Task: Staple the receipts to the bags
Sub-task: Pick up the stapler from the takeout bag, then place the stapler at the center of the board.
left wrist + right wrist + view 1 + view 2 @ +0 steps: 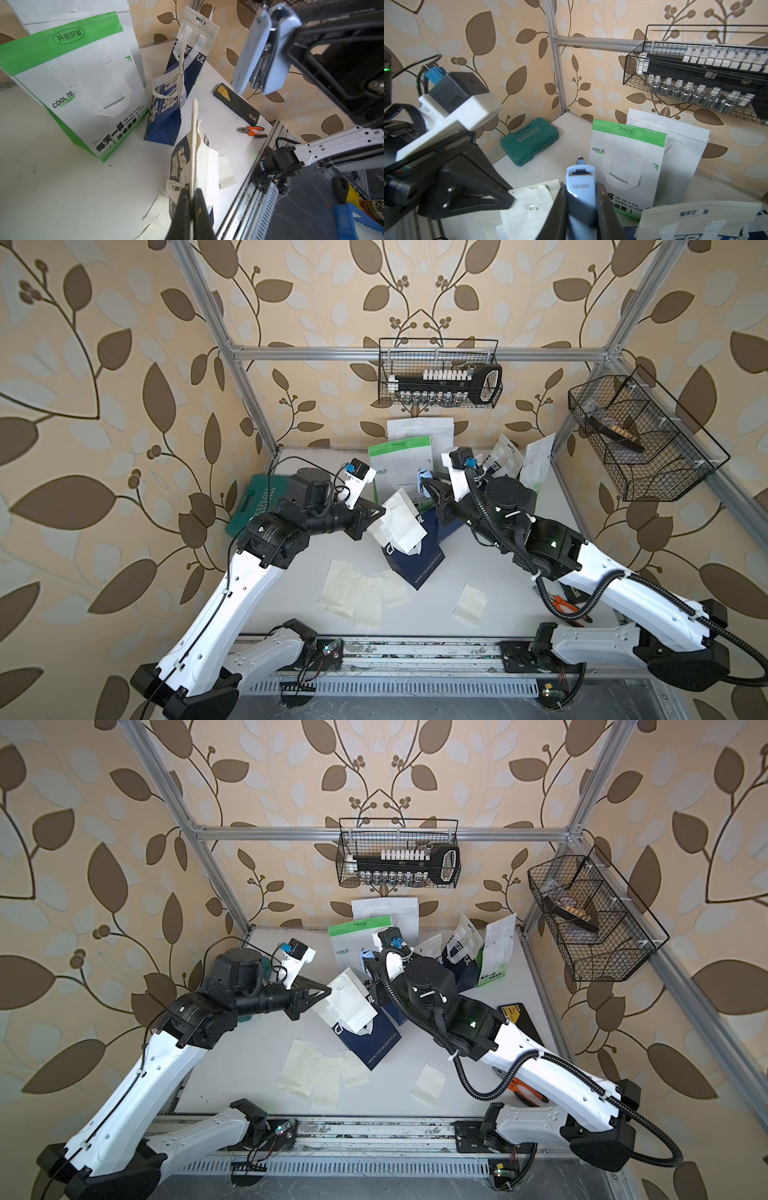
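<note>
The right gripper will next go back down onto clear tabletop (449,577) beside the lone receipt, tipping downward, and let go of the light-blue stapler.
My left gripper (192,191) is shut on the top edge of a navy-and-white bag (415,564) with a lined receipt (401,518) pressed against it. The bag hangs tilted over the table's middle. My right gripper (581,186) is shut on the light-blue stapler (580,178), which is held just behind the receipt's far edge and apart from it (422,483). Several loose receipts (353,593) lie flat near the front, with one more (469,605) to their right. A green-and-white bag (83,83) and a white bag (419,429) stand at the back. More bags (461,952) stand at the back right.
A teal tool case (253,506) lies at the back left, beside my left arm. A black box (235,104) and orange pliers (252,131) lie by the right edge. Wire baskets (440,373) (640,435) hang on the back and right frame rails.
</note>
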